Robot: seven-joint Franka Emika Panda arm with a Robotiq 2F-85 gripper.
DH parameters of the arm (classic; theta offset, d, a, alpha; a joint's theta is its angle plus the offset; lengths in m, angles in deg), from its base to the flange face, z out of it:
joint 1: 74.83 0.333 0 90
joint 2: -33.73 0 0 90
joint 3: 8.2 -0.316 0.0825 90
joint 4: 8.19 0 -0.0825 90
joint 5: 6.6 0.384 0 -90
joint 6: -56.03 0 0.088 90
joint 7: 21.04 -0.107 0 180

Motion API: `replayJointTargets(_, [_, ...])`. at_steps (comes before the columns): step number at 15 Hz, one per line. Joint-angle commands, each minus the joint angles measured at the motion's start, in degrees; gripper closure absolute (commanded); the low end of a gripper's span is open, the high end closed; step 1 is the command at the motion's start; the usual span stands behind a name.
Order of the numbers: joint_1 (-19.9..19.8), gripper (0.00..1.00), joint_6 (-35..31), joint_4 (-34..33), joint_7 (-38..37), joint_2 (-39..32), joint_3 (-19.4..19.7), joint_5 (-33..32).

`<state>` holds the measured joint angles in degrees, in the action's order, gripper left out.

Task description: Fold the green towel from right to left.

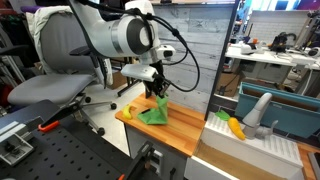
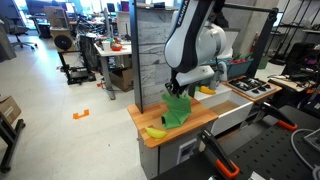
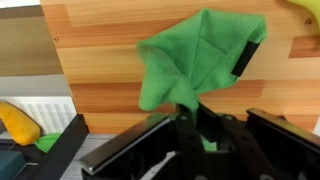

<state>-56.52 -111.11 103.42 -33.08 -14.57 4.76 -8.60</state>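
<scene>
My gripper is holding the corner, which is still raised, and the towel's flat part (image 1: 151, 116) (image 3: 212, 48) is below, toward the yellow banana-like object. Next I need to move the corner that way and down onto the flat part, then let go.
The green towel (image 3: 190, 60) lies partly on a small wooden table (image 3: 100, 40), with one part pulled up into my gripper. It has a black tag near its far corner. My gripper (image 3: 185, 120) is shut on a bunched corner of the towel and lifts it above the tabletop. In both exterior views the towel (image 1: 153, 112) (image 2: 178, 110) hangs as a peaked shape from the gripper (image 1: 157, 95) (image 2: 180, 90), its lower part resting on the wood.
A yellow banana-like object (image 2: 155, 132) lies on the table near the towel. A white and blue rack with a yellow item (image 1: 236, 127) stands beside the table. An office chair (image 1: 60, 85) stands behind. A grey panel wall (image 2: 150, 50) backs the table.
</scene>
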Motion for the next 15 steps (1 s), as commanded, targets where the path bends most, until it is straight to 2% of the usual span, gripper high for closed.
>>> replayJointTargets(1, [1.74,0.98,4.06,-2.29,0.57,-0.95,-0.72,-3.0])
replayJointTargets(5, [0.36,0.98,9.57,-7.92,1.92,-5.72,-3.33,-5.0])
replayJointTargets(14, [-1.28,0.98,21.08,-24.33,3.53,-19.36,-4.49,-6.4])
replayJointTargets(15, [-1.62,0.66,21.84,-25.47,3.93,-20.05,-4.45,-6.51])
